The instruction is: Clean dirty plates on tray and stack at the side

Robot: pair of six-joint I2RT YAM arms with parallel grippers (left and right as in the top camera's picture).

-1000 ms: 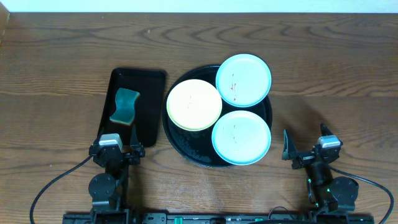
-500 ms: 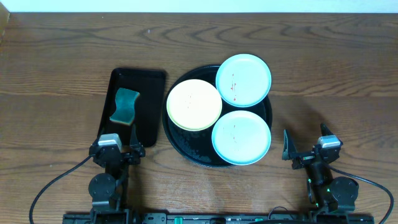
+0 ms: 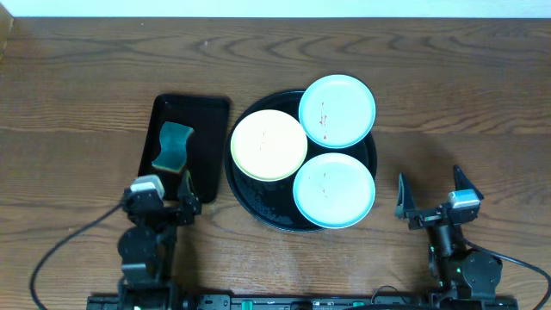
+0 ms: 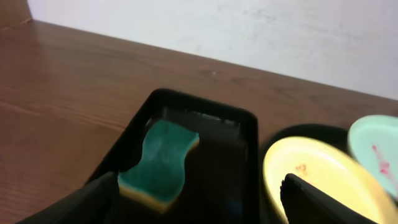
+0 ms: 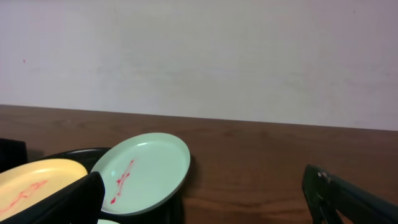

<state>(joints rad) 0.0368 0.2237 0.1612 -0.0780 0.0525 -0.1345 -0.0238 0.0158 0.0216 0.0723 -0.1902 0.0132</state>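
Note:
I should next swing my right gripper outward over the round tray (image 3: 261,203), tilt it down and lower it onto the yellow plate's rim by the mint plates. A gap leaves room for my fingers.
The round black tray (image 3: 261,203) holds three plates. A pale yellow plate (image 3: 269,144) lies at its left, a mint plate with red smears (image 3: 337,110) at the back right, and another smeared mint plate (image 3: 334,189) at the front right. My left gripper (image 3: 164,196) stands open at the near end of the rectangular tray, nothing between its fingers. To the right of the round tray my right gripper (image 3: 430,194) is open over bare wood. The left wrist view shows the yellow plate (image 4: 317,174). The right wrist view shows the back mint plate (image 5: 140,174).
A rectangular black tray (image 3: 202,129) lies left of the round one, with a teal and yellow sponge (image 3: 172,146) in it. The sponge (image 4: 158,162) sits just ahead of my left fingers. Brown wooden table (image 3: 430,69) runs back to a white wall.
Both grippers have shifted slightly: the right one a little to the right, the left one a little to the left. Plates and sponge have not moved.

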